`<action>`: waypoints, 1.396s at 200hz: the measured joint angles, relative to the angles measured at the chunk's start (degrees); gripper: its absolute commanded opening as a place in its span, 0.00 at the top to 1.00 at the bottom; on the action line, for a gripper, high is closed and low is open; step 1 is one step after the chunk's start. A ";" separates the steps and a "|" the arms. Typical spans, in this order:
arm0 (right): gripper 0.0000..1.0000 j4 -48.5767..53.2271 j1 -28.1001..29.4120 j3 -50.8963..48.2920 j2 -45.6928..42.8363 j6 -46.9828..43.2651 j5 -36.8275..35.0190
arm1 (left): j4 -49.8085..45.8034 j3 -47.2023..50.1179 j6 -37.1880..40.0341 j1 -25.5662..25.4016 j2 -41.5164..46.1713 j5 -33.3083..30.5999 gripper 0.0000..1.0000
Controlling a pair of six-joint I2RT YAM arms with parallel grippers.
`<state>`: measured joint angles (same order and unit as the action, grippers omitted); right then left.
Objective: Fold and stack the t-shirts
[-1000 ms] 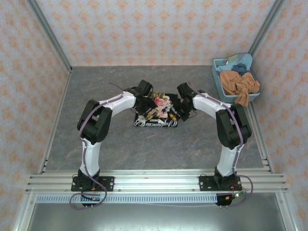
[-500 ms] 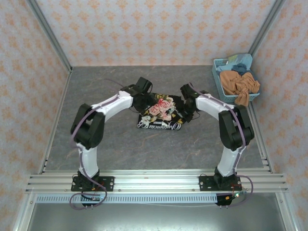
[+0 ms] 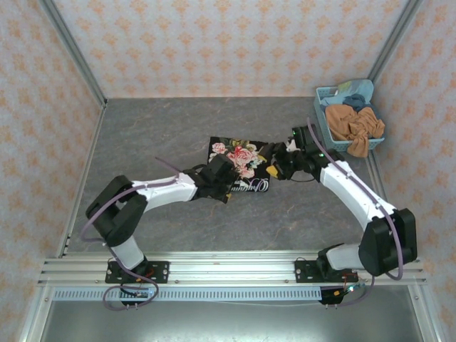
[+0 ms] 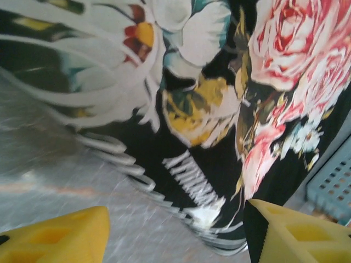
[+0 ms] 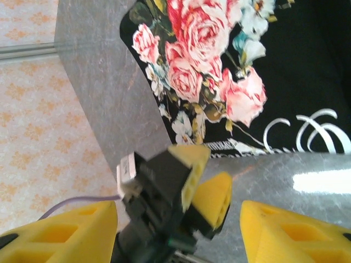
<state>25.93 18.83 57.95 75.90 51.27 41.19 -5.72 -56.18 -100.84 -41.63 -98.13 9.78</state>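
My left gripper needs to move outward and down onto the shirt's near edge [image 3: 238,191] [image 4: 171,207] by the pale script, because its open fingers are still short of that edge.
A black t-shirt [image 3: 242,157] with pink-and-white roses and pale script lies folded flat in the middle of the table. My left gripper [image 3: 222,179] hovers over its near left edge. In the left wrist view its yellow fingers [image 4: 55,236] stand wide apart, open, over the shirt's hem [image 4: 197,186] and bare table. My right gripper [image 3: 276,162] is at the shirt's right edge, open, holding nothing. In the right wrist view the rose print [image 5: 208,60] lies ahead, and the left gripper's head [image 5: 186,186] shows between my right fingers [image 5: 296,233].
A light blue basket [image 3: 322,94] stands at the back right, holding an orange-brown shirt [image 3: 354,125] and a bluish one [image 3: 354,100]. Its lattice wall [image 4: 332,186] shows in the left wrist view. Patterned walls enclose the grey table [image 3: 157,135].
Both grippers opened and let go of the black shirt, which now lies flat and a little farther right. The left arm swung low toward the near side; the right arm stretched out.
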 measured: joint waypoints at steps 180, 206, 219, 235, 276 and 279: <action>0.40 5.38 -4.76 -3.98 -11.19 1.18 -0.31 | 14.95 1.92 1.01 24.57 -7.32 -0.76 0.95; 0.40 5.60 -4.76 -4.02 -11.19 1.22 -0.79 | 11.91 0.92 9.27 36.09 -6.95 1.22 0.94; 0.40 5.53 -4.76 -4.09 -11.19 1.27 -0.90 | 9.68 -0.70 13.31 40.72 -7.37 2.29 0.94; 0.40 5.42 -4.79 -4.13 -11.06 1.44 -0.90 | 6.91 -4.33 18.86 46.07 -9.49 3.87 0.94; 0.39 4.70 -4.79 -4.11 -9.25 1.46 -0.87 | -0.70 -20.55 35.54 55.93 -19.71 6.88 0.90; 0.39 4.63 -4.79 -4.11 -9.07 1.46 -0.87 | -1.27 -21.49 36.72 56.43 -20.26 7.06 0.89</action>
<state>30.57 14.04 53.84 66.83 52.73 40.32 -6.98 -77.67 -64.12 14.81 -118.39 16.84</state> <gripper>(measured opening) 0.605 0.094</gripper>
